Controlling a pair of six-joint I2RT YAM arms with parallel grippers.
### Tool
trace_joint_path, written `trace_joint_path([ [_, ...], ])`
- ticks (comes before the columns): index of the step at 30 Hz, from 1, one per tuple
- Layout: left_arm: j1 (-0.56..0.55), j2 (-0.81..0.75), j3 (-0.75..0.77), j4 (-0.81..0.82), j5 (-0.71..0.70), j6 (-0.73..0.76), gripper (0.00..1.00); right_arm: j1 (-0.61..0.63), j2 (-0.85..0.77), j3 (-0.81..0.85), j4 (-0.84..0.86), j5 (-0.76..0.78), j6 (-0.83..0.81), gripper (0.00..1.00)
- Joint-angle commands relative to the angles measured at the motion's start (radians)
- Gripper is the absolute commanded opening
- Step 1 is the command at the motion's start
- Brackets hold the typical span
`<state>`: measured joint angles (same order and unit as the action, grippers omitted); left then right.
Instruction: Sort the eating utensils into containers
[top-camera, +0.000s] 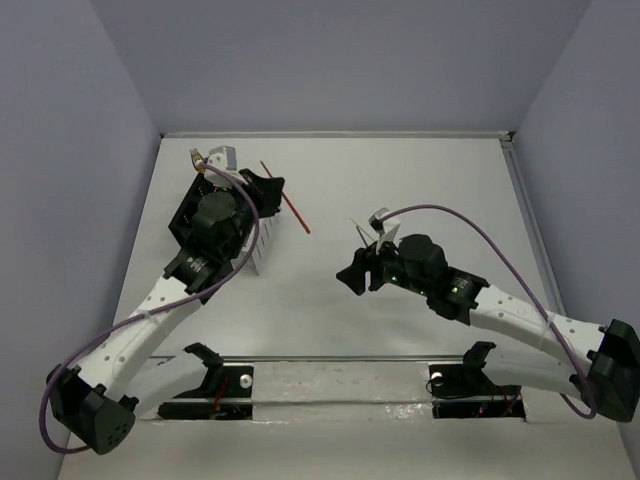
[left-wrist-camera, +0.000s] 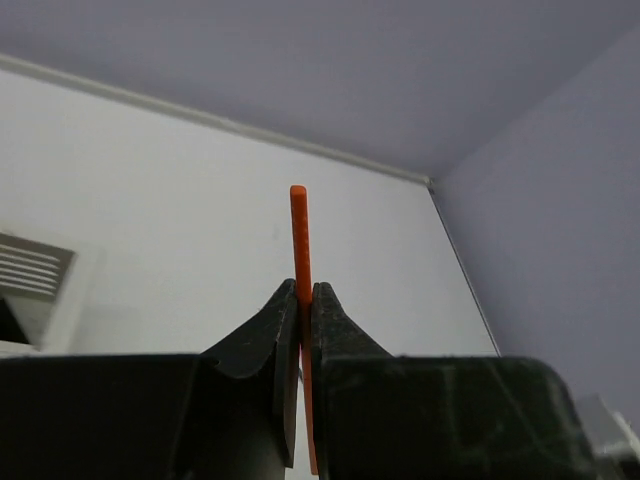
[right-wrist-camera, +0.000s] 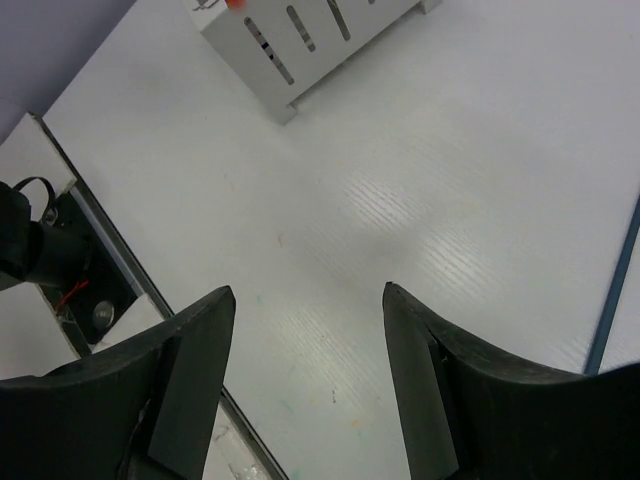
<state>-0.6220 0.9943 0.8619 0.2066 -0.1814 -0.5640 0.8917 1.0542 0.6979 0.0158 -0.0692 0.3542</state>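
The left gripper turns and swings the orange stick over the black caddy (top-camera: 184, 215) next, then lowers it.
My left gripper (top-camera: 270, 186) is shut on a thin orange stick (top-camera: 296, 213) and holds it above the table at the back left. In the left wrist view the stick (left-wrist-camera: 299, 235) stands straight up between the closed fingertips (left-wrist-camera: 318, 300). Under the left arm sit a black caddy (top-camera: 184, 215) and a white slotted caddy (top-camera: 259, 247), both largely hidden by the arm. A gold utensil tip (top-camera: 195, 156) pokes out behind them. My right gripper (top-camera: 356, 266) is open and empty over bare table (right-wrist-camera: 308, 292). The white caddy (right-wrist-camera: 310, 40) shows ahead of it.
A thin dark blue stick lies on the table just behind the right gripper. The arm bases and a rail (top-camera: 330, 362) run along the near edge. Walls close in the table at the back and both sides.
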Motion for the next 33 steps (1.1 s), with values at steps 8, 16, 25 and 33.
trace_joint_path([
  [8,0.513,-0.095,0.213,-0.205,-0.257,0.214,0.00,0.009,-0.085,-0.100,0.065,0.118,-0.020,0.67],
  [16,0.614,0.016,0.181,-0.133,-0.358,0.274,0.00,0.009,-0.105,-0.115,0.064,0.123,-0.018,0.66],
  [25,0.624,0.187,0.138,0.042,-0.405,0.357,0.00,0.009,-0.118,-0.123,0.067,0.141,-0.014,0.66],
  [33,0.624,0.267,0.068,0.135,-0.402,0.374,0.00,0.009,-0.102,-0.113,0.058,0.189,-0.004,0.65],
])
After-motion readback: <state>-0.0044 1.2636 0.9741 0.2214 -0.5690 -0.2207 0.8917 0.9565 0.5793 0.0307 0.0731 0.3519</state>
